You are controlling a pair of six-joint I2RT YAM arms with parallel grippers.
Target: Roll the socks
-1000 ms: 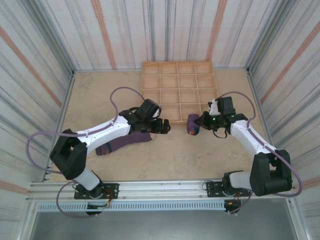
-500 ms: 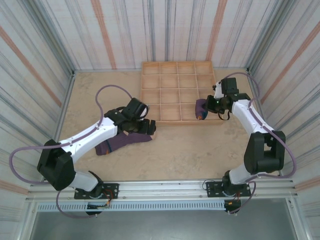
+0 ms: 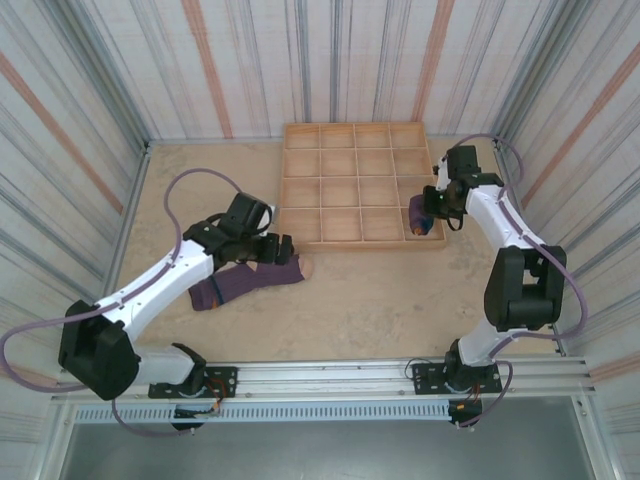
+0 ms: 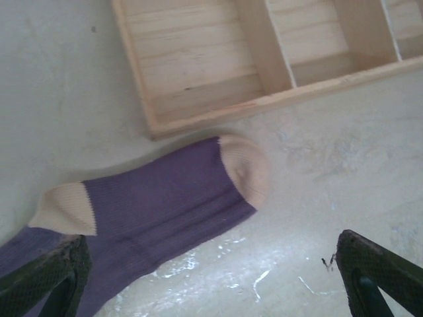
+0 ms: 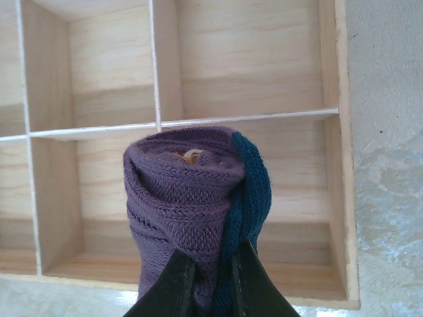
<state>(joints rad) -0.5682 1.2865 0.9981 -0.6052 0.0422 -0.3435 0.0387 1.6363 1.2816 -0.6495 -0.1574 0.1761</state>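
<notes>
The right gripper lowers into the tray's empty near corner section point(image 3: 418, 228) point(image 5: 291, 201) next and releases the bundle there, since the bundle already hangs over it.
One sock point(image 3: 248, 285) lies flat on the table, purple with a peach toe point(image 4: 247, 169) close to the tray's near left corner. My left gripper point(image 3: 277, 247) hovers open just above it, and its fingers point(image 4: 46, 284) straddle the sock's foot point(image 4: 158, 211) without touching. The other sock is a rolled purple bundle point(image 3: 416, 214) with a teal band. My right gripper point(image 3: 430, 213) is shut on the bundle's lower end point(image 5: 192, 205). It holds the bundle upright over the tray's near right compartment point(image 5: 291, 198).
A wooden tray point(image 3: 350, 124) with several square compartments sits at the back middle of the table, its near edge point(image 4: 264, 102) next to the flat sock. Striped walls close in the table on three sides. Bare table lies in front of the tray.
My right arm carried the rolled sock from the table in front of the tray to above its near right compartment. My left arm drew back to the left, over the flat sock.
</notes>
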